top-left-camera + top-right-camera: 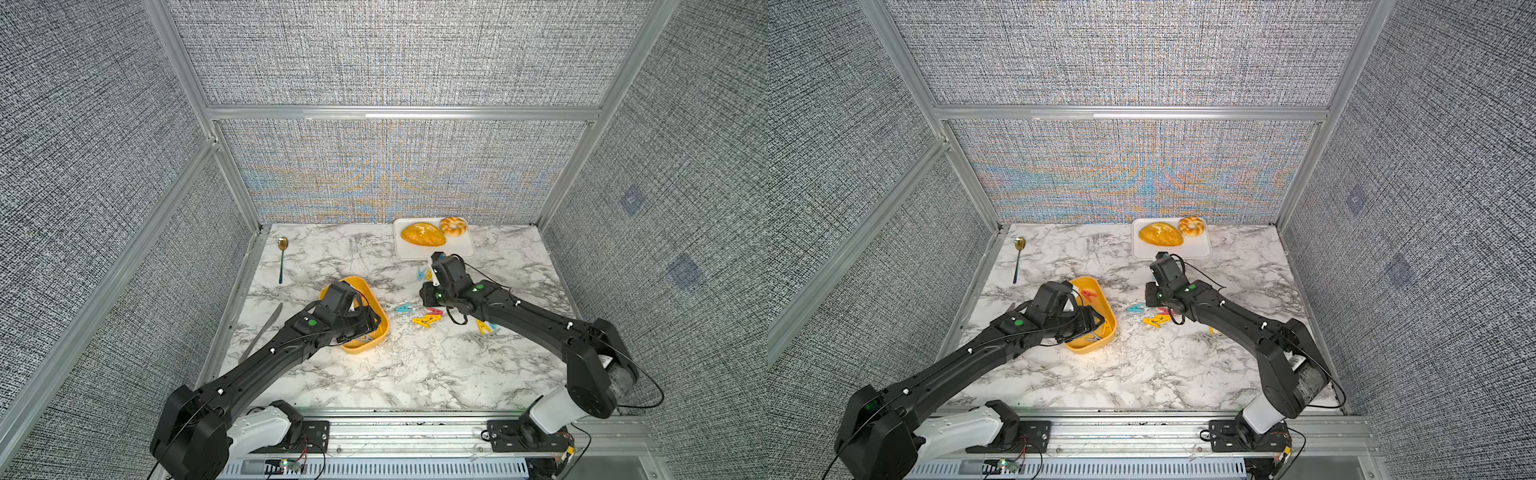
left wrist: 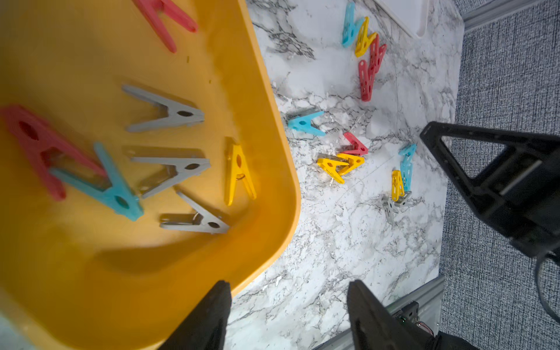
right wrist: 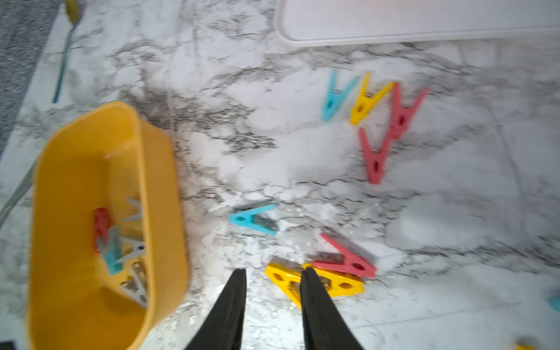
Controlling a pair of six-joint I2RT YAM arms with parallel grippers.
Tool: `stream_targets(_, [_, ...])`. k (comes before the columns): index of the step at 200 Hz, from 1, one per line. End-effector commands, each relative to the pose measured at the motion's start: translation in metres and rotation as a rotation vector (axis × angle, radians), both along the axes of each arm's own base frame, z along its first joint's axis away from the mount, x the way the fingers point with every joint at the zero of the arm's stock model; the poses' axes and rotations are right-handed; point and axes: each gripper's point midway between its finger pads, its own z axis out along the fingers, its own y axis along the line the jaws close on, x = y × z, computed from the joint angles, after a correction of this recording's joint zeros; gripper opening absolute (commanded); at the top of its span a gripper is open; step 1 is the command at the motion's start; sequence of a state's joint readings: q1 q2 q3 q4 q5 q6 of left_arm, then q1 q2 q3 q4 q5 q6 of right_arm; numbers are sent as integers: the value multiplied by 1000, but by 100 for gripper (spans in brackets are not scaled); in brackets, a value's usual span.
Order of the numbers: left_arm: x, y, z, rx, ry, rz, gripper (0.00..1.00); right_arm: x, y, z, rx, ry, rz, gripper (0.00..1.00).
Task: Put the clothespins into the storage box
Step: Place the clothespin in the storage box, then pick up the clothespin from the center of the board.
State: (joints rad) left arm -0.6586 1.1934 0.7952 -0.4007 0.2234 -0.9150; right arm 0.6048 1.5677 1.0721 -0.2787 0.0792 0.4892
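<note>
The red clothespin nearest the tray points a leg clear of its yellow neighbour, so my right gripper will reach outward and down onto that outer leg [image 3: 417, 101].
The yellow-orange storage box [image 1: 356, 286] [image 1: 1100, 345] [image 2: 91, 272] [image 3: 75, 169] lies left of centre. It holds several clothespins: three grey ones [image 2: 169, 112], a yellow one [image 2: 239, 172], a teal one [image 2: 112, 191] and two red ones [image 2: 36, 145]. My left gripper [image 2: 288, 291] [image 1: 368, 323] hangs open and empty over the box's near corner. More clothespins lie loose on the marble: teal [image 3: 254, 219] [image 1: 404, 308], red [image 3: 348, 260] and a yellow pair [image 3: 333, 281] [image 1: 426, 320]. My right gripper [image 3: 274, 275] [image 1: 427, 293] is open just beside the yellow pair, holding nothing.
A white tray [image 1: 465, 249] with a bread loaf [image 1: 423, 235] and a bagel [image 1: 453, 226] sits at the back. A far group of clothespins [image 3: 366, 103] lies near it. A spoon [image 1: 282, 257] and a long silvery utensil [image 1: 266, 328] lie at the left edge.
</note>
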Motion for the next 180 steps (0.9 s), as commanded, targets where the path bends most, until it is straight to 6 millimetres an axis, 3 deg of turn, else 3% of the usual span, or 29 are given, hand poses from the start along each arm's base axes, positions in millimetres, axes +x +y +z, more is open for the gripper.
stream_targets(1, [5,-24,7,-35,-32,-33,66,15,-20,-4,0,-20,-91,36])
stream_targets(32, [0,-50,1,-37,-24,-82,65,42,-44,-10,-30,-28,-173,33])
stream_targets(80, [-4,-71,-3,-39,-18,-121,64,99,-64,-21,-58,-21,-245,28])
stream_targets(134, [-5,-73,-7,-19,-19,-128,64,148,-77,-51,-86,28,-300,21])
stream_targets(180, [-7,-70,-16,-2,1,-126,64,163,-77,-75,-110,67,-305,21])
